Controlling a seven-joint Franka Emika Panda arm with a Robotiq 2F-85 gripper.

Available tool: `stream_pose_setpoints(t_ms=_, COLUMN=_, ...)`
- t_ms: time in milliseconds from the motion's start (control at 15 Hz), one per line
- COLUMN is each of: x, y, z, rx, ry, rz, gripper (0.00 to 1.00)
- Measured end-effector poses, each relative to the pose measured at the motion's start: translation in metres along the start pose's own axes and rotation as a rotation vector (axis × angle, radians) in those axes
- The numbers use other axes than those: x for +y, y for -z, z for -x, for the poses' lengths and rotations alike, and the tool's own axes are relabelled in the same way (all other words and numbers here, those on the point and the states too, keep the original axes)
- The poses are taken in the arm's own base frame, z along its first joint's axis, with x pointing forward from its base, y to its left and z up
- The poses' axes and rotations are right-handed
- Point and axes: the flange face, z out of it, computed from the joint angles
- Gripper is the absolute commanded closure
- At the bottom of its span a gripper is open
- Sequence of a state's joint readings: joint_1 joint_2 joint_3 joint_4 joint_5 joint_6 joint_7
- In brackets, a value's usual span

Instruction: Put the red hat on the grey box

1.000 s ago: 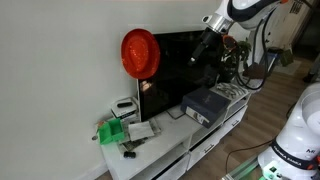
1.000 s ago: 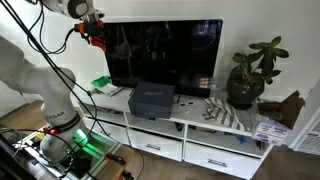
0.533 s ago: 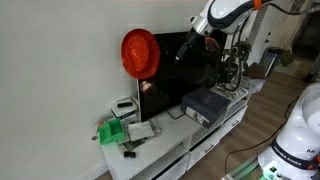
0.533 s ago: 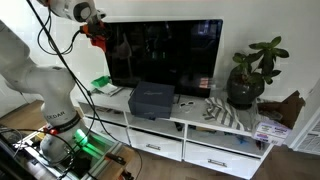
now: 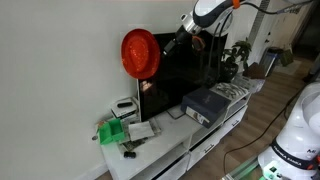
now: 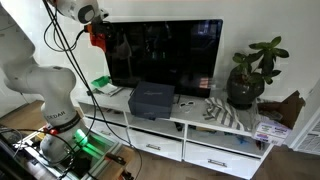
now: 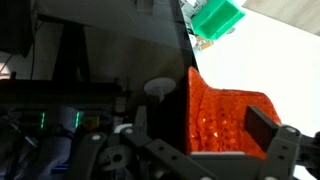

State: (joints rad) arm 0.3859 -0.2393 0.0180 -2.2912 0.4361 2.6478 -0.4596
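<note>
The hat's edge is already between the open fingers, so next I should bring my gripper a little farther onto it and then close it.
The red sequined hat point(image 5: 140, 53) hangs on the upper corner of the black TV point(image 5: 185, 70); it also shows in the other exterior view point(image 6: 97, 37). The grey box point(image 5: 208, 102) sits on the white TV stand below the screen, seen too from the front point(image 6: 151, 100). My gripper point(image 5: 174, 43) is up at the TV's top edge, just beside the hat. In the wrist view the hat point(image 7: 225, 115) lies beyond my open gripper, toward the right finger point(image 7: 200, 135). The jaws stand open, not yet around the hat, with one dark finger point(image 7: 262, 127) at its side.
A green object point(image 5: 113, 132) lies on the stand's end below the hat, also in the wrist view point(image 7: 217, 17). A potted plant point(image 6: 250, 70) stands at the stand's other end. The white wall is close behind the TV.
My arm has moved in toward the hat from in front of the TV's corner. The hat and box have not moved.
</note>
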Motion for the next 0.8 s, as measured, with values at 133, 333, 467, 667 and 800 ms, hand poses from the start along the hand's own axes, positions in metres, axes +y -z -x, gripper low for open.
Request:
stream_pose_setpoints(t_ms=133, x=-0.001, y=-0.005, z=-0.008, rx=0.021, ry=-0.001, rz=-0.017, gripper=0.0)
stream_pose_setpoints(t_ms=333, x=0.002, y=-0.012, z=-0.017, rx=0.049, ry=0.008, rz=-0.034, gripper=0.12)
stream_pose_setpoints(t_ms=467, x=0.003, y=-0.018, z=-0.022, rx=0.06, ry=0.014, rz=-0.05, gripper=0.3)
stream_pose_setpoints(t_ms=667, x=0.005, y=-0.025, z=-0.028, rx=0.074, ry=0.03, rz=-0.066, gripper=0.53)
stream_pose_setpoints(t_ms=800, x=0.006, y=-0.03, z=-0.031, rx=0.077, ry=0.045, rz=-0.073, gripper=0.72)
